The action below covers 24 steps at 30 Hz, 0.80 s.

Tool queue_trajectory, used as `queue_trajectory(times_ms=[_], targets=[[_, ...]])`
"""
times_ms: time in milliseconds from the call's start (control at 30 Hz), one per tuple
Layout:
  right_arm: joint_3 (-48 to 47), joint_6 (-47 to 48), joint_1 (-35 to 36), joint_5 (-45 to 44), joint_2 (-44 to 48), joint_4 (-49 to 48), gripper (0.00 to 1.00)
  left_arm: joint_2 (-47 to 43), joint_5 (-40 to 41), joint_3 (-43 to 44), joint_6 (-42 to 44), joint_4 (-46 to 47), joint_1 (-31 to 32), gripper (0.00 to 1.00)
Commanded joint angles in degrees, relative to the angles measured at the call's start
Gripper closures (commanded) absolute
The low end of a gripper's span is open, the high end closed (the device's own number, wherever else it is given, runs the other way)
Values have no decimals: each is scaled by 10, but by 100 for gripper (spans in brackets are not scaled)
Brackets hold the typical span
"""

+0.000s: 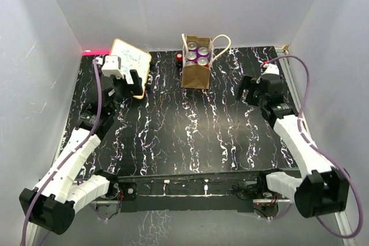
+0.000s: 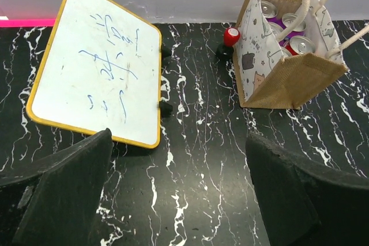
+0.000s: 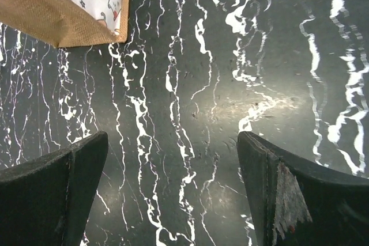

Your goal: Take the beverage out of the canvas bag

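My right gripper has the nearer bag handle arching free outward and to the gripper's left in the top view. I need to swing there, tilting, onto its near leg [image 1: 221, 55].
The tan canvas bag [image 1: 196, 72] stands upright at the back middle of the table, its cream handles up. Several purple beverage cans [image 1: 197, 54] stand inside it, silver tops showing. In the left wrist view the bag [image 2: 291, 79] is at the upper right with cans [image 2: 300, 45] visible inside. In the right wrist view only a corner of the bag [image 3: 63, 10] shows at the top left. My left gripper [image 1: 136, 82] is open and empty, left of the bag. My right gripper [image 1: 247, 91] is open and empty, right of the bag.
A yellow-framed whiteboard [image 1: 131, 63] leans at the back left, just beyond my left gripper; it fills the left wrist view's upper left [image 2: 98, 64]. A small red-capped object [image 1: 179, 57] sits just left of the bag. White walls enclose the table.
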<state>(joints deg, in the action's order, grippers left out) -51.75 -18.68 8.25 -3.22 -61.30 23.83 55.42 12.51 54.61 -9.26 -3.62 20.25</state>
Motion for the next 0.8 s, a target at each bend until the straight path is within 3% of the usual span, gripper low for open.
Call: queue_trajectory(times_ms=[0, 233, 500, 767], targets=[[10, -35, -11, 65, -65, -150, 2, 6, -21, -19, 25, 81, 0, 3], [-19, -98, -16, 182, -225, -314, 2, 20, -33, -29, 51, 117, 39, 3], [-74, -190, -14, 275, -346, -453, 2, 8, -24, -38, 60, 143, 84, 3], [-143, -274, -14, 272, -413, -529, 2, 1, -12, -45, 66, 155, 91, 3]])
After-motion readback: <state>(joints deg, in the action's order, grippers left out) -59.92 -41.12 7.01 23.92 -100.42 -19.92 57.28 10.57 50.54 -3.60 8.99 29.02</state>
